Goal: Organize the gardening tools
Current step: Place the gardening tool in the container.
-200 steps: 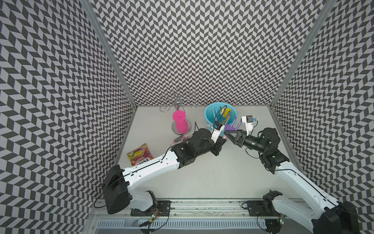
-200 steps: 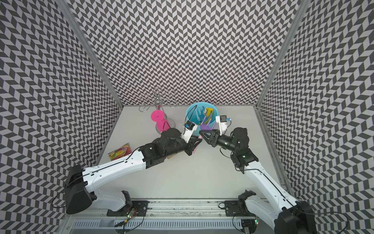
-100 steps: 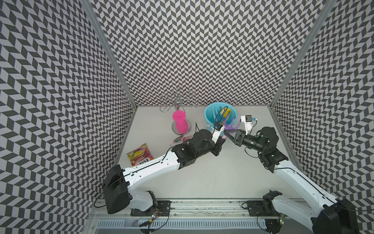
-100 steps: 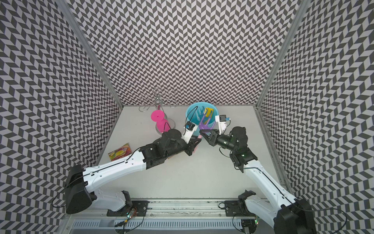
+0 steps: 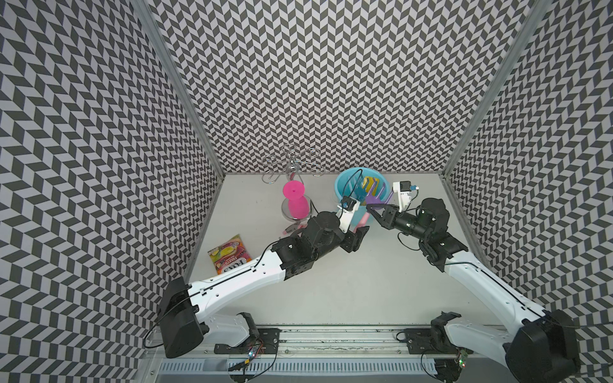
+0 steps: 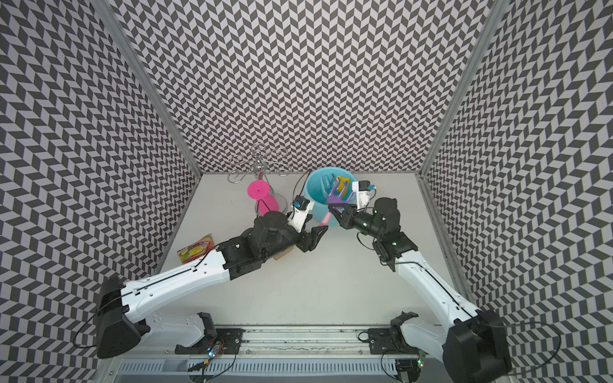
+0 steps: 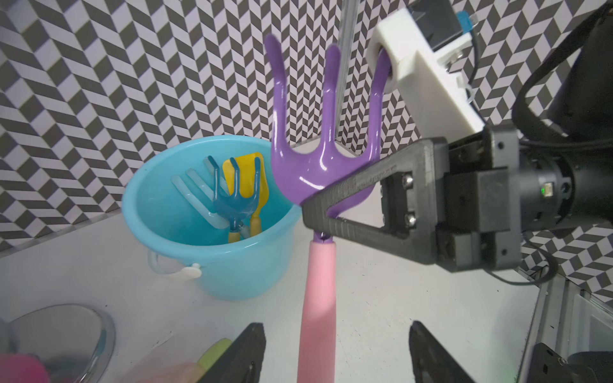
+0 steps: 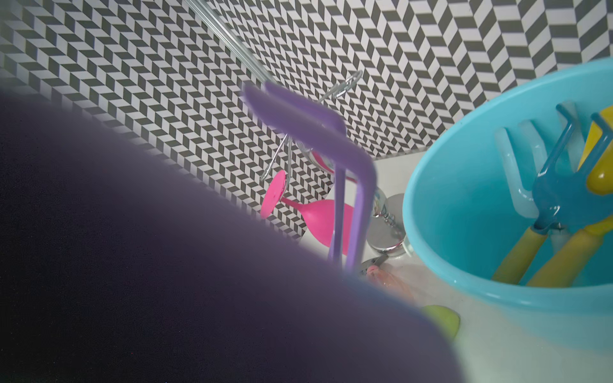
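Next, my right gripper needs to carry the fork outward over the bucket's opening, the fork's handle pointing down, and release the fork's neck there, as the opening lies outward of it.
The purple fork with a pink handle stands upright beside the turquoise bucket. My right gripper is shut on the fork's neck, just under the prongs. My left gripper is open, its fingers wide on either side of the pink handle and clear of it. In both top views the two grippers meet in front of the bucket. A yellow shovel, blue rake and pale-blue fork lean inside the bucket. A green utensil with a wooden handle lies on the table by my left gripper.
A bright pink cup on a chrome stand stands left of the bucket, with a chrome wire rack behind it. A pinkish spray bottle lies partly under my left arm. A snack packet lies near the left wall.
My left gripper has opened and let go of the pink handle. My right gripper closed on the purple fork and now holds it alone.
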Controlling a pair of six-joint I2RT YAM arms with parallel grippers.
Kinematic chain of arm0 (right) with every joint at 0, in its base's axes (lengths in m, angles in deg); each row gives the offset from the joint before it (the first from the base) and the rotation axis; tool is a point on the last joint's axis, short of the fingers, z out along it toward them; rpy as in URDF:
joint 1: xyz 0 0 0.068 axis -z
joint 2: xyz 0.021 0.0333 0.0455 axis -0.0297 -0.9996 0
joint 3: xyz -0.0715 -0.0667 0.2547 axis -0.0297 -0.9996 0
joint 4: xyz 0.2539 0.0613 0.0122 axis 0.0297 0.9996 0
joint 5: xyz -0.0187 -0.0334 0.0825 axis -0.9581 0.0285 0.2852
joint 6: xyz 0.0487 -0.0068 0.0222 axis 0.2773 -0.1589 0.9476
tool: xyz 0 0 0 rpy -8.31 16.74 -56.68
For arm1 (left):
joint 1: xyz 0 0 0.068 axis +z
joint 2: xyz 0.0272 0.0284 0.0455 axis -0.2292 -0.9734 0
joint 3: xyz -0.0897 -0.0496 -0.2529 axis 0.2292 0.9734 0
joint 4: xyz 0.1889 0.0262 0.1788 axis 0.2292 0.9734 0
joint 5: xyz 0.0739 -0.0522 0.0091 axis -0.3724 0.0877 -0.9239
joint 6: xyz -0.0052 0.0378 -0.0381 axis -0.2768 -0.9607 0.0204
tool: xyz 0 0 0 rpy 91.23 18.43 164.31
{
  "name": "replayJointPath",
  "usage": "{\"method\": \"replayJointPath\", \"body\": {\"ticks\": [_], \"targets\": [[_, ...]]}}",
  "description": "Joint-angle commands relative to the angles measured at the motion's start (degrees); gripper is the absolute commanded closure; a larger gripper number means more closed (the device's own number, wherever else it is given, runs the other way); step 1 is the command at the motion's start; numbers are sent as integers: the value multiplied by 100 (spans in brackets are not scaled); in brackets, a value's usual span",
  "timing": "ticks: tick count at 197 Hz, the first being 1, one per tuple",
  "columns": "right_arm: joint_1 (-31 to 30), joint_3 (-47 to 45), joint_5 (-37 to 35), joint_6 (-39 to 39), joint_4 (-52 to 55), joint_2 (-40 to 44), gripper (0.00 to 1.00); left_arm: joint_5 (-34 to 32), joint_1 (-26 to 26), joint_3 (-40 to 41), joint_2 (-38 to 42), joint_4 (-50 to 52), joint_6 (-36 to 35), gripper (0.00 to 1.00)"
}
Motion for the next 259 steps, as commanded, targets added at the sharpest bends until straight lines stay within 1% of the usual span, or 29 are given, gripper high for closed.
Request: {"method": "replayJointPath", "body": {"ticks": [1, 18, 32, 69, 120, 146, 187, 259], "targets": [[-18, 469, -541, -209, -120, -176, 100, -237, 200, 262, 404, 236, 137, 29], [-17, 758, -1062, -278, 4, -365, 100, -292, 391, 508, 719, 335, 282, 29], [-9, 928, -1454, -186, -72, -554, 100, -260, 556, 707, 988, 408, 378, 30], [61, 1647, -1841, -346, -23, -1321, 100, -431, 751, 1045, 1502, 631, 529, 31], [56, 2543, -2449, -862, 105, -2414, 100, -542, 828, 1313, 1814, 850, 689, 31], [61, 2855, -2547, -993, 111, -2954, 100, -588, 861, 1366, 1886, 950, 741, 31], [54, 3288, -2320, -1063, 472, -3600, 100, -635, 941, 1390, 1911, 1066, 781, 31], [2, 3326, -2159, -1172, 517, -4044, 100, -566, 1069, 1461, 1820, 1040, 856, 31]]}}
